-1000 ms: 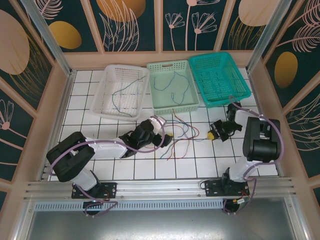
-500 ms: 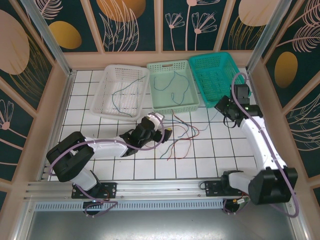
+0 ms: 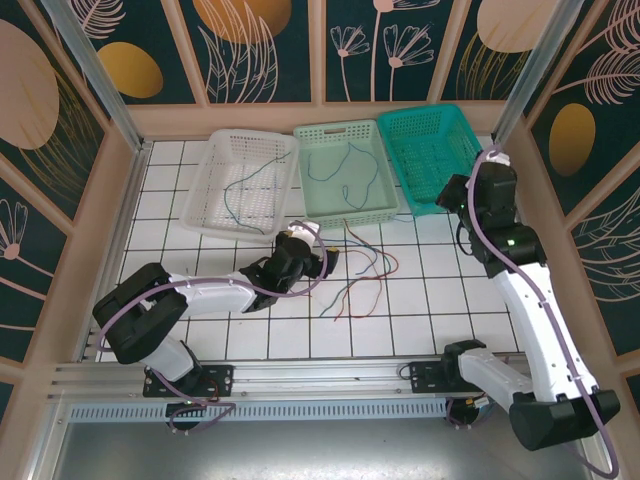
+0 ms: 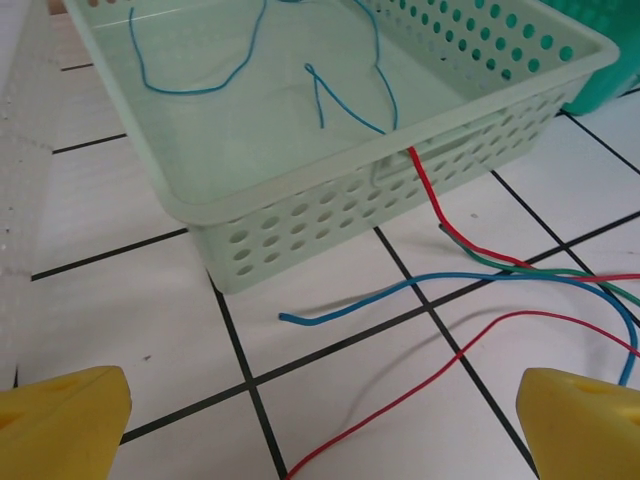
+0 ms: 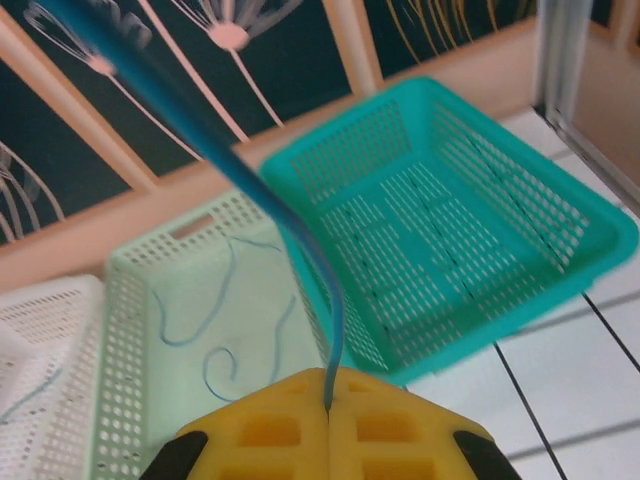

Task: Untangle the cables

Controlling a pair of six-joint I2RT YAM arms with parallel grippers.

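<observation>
My right gripper will next swing toward the white basket, down over the bottom of the light green basket, as that basket is below it. It will let go of blue beside blue there.
Loose cables (image 3: 358,268) in red, blue and green lie crossed on the tiles in front of the light green basket (image 3: 372,205). My left gripper (image 3: 322,258) hovers low just left of them, open. In the left wrist view its yellow fingertips (image 4: 62,420) stand wide apart, and a blue cable (image 4: 430,290), a red cable (image 4: 450,370) and a green cable (image 4: 560,268) lie on the tiles ahead. My right gripper (image 5: 328,405) is raised by the teal basket's (image 3: 437,155) front edge, shut on a thin blue cable (image 5: 335,330) that rises from its pads.
A white basket (image 3: 205,190) at the back left holds a dark cable. The light green basket (image 4: 330,205) holds a curled blue cable (image 4: 200,85). The teal basket (image 5: 560,220) looks empty. Wooden walls close in the tiled table on both sides.
My right arm has lifted off the table centre and swung back right to the teal basket, gripper shut. My left gripper has edged forward toward the light green basket.
</observation>
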